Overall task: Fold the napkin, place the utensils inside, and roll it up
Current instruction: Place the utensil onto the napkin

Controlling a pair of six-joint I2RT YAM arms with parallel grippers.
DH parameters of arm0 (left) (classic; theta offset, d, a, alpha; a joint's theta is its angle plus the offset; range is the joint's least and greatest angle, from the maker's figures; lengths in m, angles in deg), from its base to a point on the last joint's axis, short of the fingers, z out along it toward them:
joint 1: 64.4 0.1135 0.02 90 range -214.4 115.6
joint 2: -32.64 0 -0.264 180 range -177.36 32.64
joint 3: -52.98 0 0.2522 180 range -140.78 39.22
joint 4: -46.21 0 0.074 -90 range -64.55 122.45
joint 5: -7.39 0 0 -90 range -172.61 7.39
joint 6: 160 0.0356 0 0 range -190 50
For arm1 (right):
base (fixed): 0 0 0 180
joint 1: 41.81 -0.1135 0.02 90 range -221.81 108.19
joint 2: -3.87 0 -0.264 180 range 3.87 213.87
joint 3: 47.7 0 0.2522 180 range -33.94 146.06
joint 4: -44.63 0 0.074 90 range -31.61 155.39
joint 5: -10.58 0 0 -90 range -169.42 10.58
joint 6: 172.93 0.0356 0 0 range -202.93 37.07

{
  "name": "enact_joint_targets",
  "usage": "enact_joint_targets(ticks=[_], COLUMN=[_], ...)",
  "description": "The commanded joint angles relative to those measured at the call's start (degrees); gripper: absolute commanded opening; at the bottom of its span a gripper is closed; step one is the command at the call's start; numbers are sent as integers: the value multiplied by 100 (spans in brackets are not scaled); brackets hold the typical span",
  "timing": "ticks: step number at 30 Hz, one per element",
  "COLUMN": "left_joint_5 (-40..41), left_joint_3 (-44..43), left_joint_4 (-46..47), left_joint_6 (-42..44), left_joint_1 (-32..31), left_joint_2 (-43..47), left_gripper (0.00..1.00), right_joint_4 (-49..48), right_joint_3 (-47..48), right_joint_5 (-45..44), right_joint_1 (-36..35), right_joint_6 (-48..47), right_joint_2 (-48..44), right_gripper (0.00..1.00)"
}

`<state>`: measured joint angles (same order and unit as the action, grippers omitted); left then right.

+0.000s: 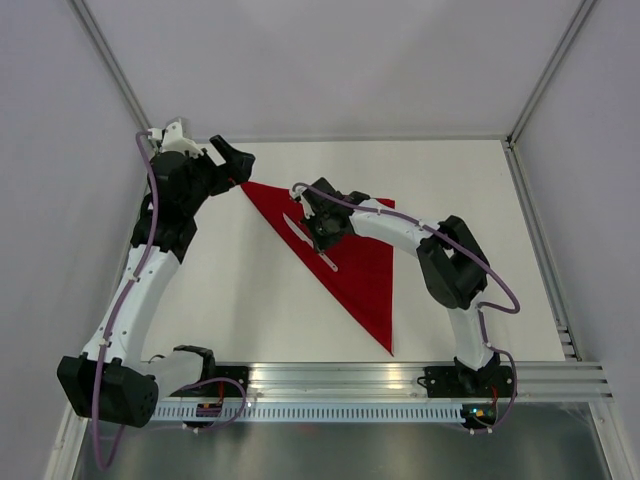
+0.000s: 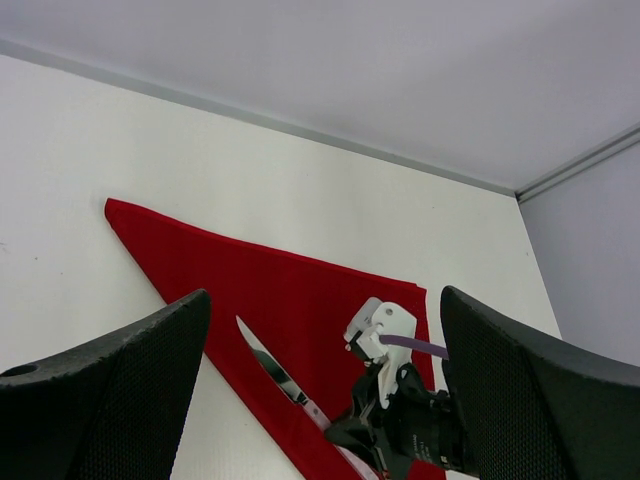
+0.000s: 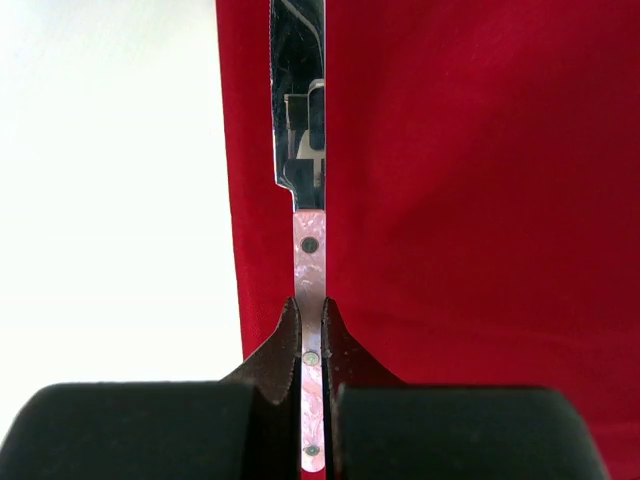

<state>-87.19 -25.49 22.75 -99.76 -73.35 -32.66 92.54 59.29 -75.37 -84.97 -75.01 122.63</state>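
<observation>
My right gripper brings the knife down onto the red napkin [image 1: 358,268] beside its long edge next, then releases the handle, since that cloth lies below.
The red napkin [image 1: 358,268] lies flat on the white table, folded into a triangle with its long edge running from far left to near right. A knife [image 1: 297,227] with a pink pearly handle [image 3: 310,262] lies along that edge over the cloth [image 3: 480,200]. My right gripper [image 3: 311,312] is shut on the handle, blade [image 3: 299,100] pointing away from it. My left gripper [image 1: 236,160] stands open above the napkin's far left corner, nothing between its fingers [image 2: 120,380]. From the left wrist, napkin [image 2: 250,280], knife [image 2: 266,361] and right gripper [image 2: 385,425] all show.
A metal rail [image 1: 400,380] runs along the table's near edge by the arm bases. Grey walls close the table at the back and both sides, with a frame post [image 1: 540,85] at the far right corner. White tabletop [image 1: 250,290] lies left of the napkin.
</observation>
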Motion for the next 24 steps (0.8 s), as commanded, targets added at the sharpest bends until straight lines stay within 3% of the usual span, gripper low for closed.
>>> enact_joint_targets(ticks=[1, 24], left_joint_5=[27, -8], left_joint_3=[-227, -103], left_joint_4=[-103, -94], left_joint_6=[40, 40], left_joint_1=[43, 60], left_joint_2=[131, 122], left_gripper=[100, 100], right_joint_4=[-198, -603], right_joint_3=[-182, -692], right_joint_5=[-238, -221], right_joint_1=[-61, -369], right_joint_6=[306, 377], right_joint_2=[-99, -28], right_gripper=[1, 0])
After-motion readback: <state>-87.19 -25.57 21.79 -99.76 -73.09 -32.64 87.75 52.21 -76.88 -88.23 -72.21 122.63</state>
